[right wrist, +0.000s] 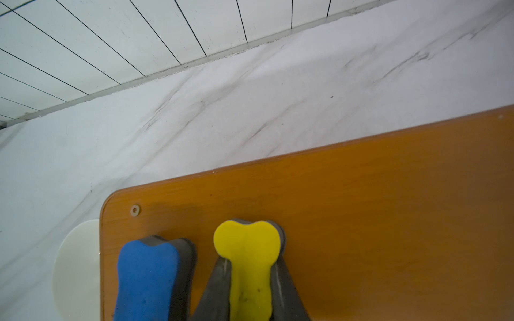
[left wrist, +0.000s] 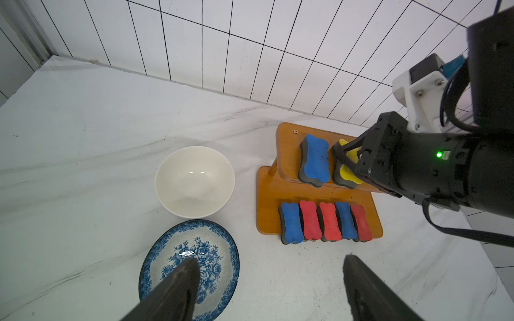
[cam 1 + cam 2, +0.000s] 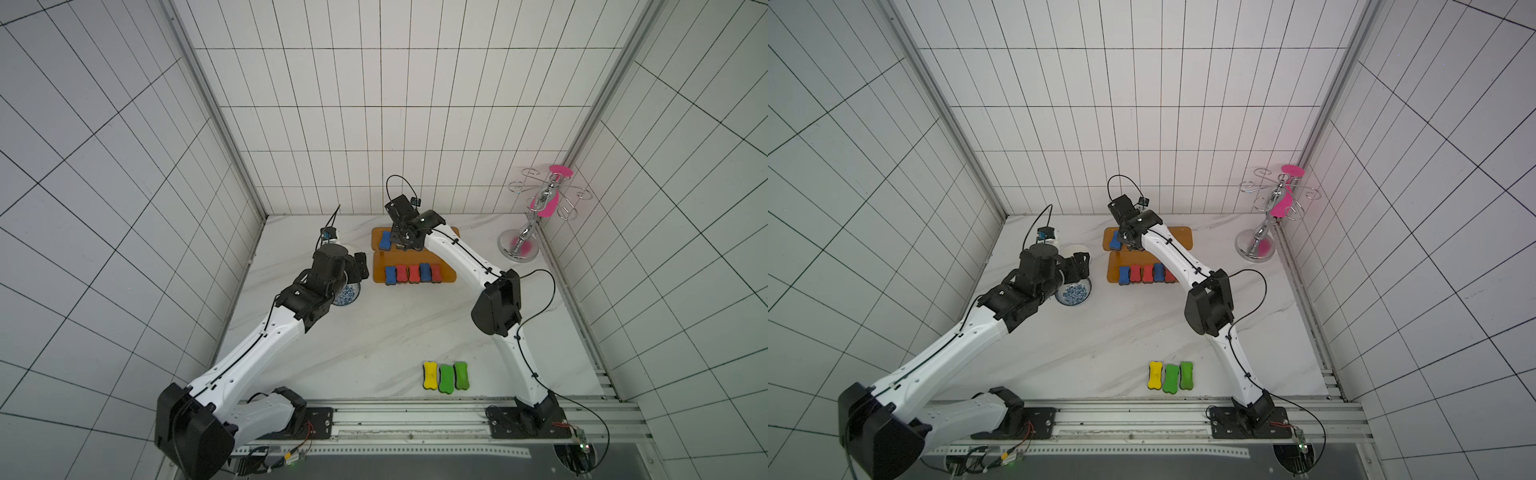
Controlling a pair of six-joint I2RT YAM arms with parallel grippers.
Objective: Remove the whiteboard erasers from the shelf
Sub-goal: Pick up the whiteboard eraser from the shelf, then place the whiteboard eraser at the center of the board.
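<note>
My right gripper lifts, draws back and lowers to release next. It goes to the clear tabletop [image 3: 415,378] beside the front yellow eraser, below it and back toward my base.
The orange-brown shelf [image 3: 448,275] [image 2: 289,144] stands at the back of the table. On its upper board [image 1: 389,208] lie a blue eraser [image 3: 385,240] [image 1: 147,278] and a yellow eraser [image 1: 247,241] [image 2: 343,173]. My right gripper [image 1: 250,261] is shut on the yellow eraser's waist, which still rests on the board. Several blue and red erasers [image 3: 413,273] [image 2: 325,222] sit in a row on the lower board. A yellow eraser [image 3: 430,376] and two green ones [image 3: 446,378] [image 3: 461,375] lie on the table near the front. My left gripper [image 2: 271,258] [image 3: 359,266] hangs open and empty left of the shelf.
An empty white bowl [image 2: 194,178] and a blue-patterned plate [image 2: 211,250] [image 3: 347,296] sit left of the shelf, under my left arm. A chrome-and-pink cup rack [image 3: 540,208] stands at the back right corner. Tiled walls close in three sides.
</note>
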